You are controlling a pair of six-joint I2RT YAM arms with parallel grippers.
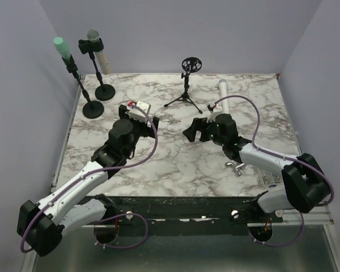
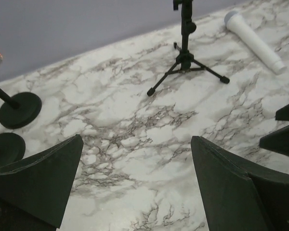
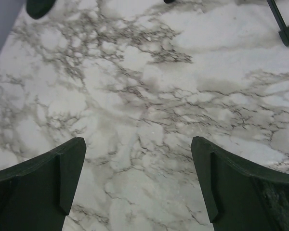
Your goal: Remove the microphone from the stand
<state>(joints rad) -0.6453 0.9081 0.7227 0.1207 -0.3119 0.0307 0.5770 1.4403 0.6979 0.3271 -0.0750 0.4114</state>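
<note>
Next I should swing my left gripper across the marble onto the pole below the green-headed microphone's clip, since that microphone's stand is to the gripper's left in the top view.
A white microphone (image 1: 222, 92) (image 2: 255, 42) lies flat on the marble table, right of the small black tripod stand (image 1: 186, 86) (image 2: 185, 57), whose ring mount (image 1: 191, 64) holds nothing. My left gripper (image 1: 140, 116) (image 2: 135, 168) is open over bare marble, left of the tripod and facing it. In front of the tripod my right gripper (image 1: 192, 130) (image 3: 137, 163) is open too, nothing between its fingers, pointing left. One tripod foot (image 3: 284, 28) shows at the top right of the right wrist view.
Two round-based stands stand at the back left: one (image 1: 93, 109) carries a green-headed microphone (image 1: 61, 48), the other (image 1: 105, 92) a grey-headed one (image 1: 93, 38). Their bases (image 2: 20, 109) show in the left wrist view. Small metal parts (image 1: 236, 166) lie near the front right.
</note>
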